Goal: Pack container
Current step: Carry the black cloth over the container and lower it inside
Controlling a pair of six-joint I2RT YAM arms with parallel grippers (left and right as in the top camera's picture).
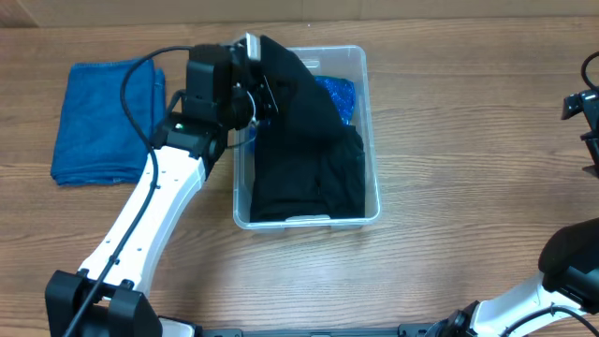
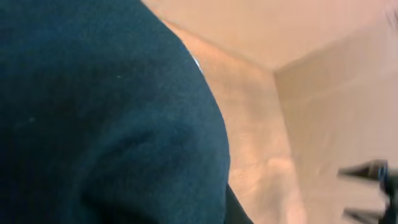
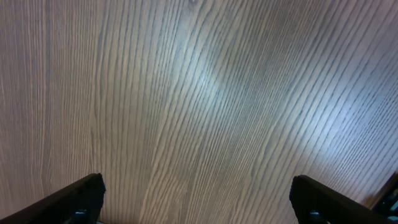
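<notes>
The raised end of black cloth (image 1: pixel 309 159) still hangs over the container's corner, so my left gripper should go toward the blue sparkly item and down inside.
The clear container (image 1: pixel 371 168) stands at the table's middle. A black cloth (image 1: pixel 309 159) lies in it and drapes up over its far left corner. A blue sparkly item (image 1: pixel 339 96) shows under the cloth at the container's far right. My left gripper (image 1: pixel 255 94) is at the container's far left rim and is shut on the raised end of the black cloth. That dark cloth (image 2: pixel 106 118) covers about the left half of the left wrist view and hides most of the fingers. My right gripper (image 3: pixel 199 199) is open and empty over bare wood; its arm (image 1: pixel 588 103) is at the far right.
A folded blue towel (image 1: pixel 108 122) lies on the table left of the container, beside my left arm. The left arm's black cable loops over the towel's right edge. The wooden table (image 1: pixel 468 206) lies between the container and my right arm.
</notes>
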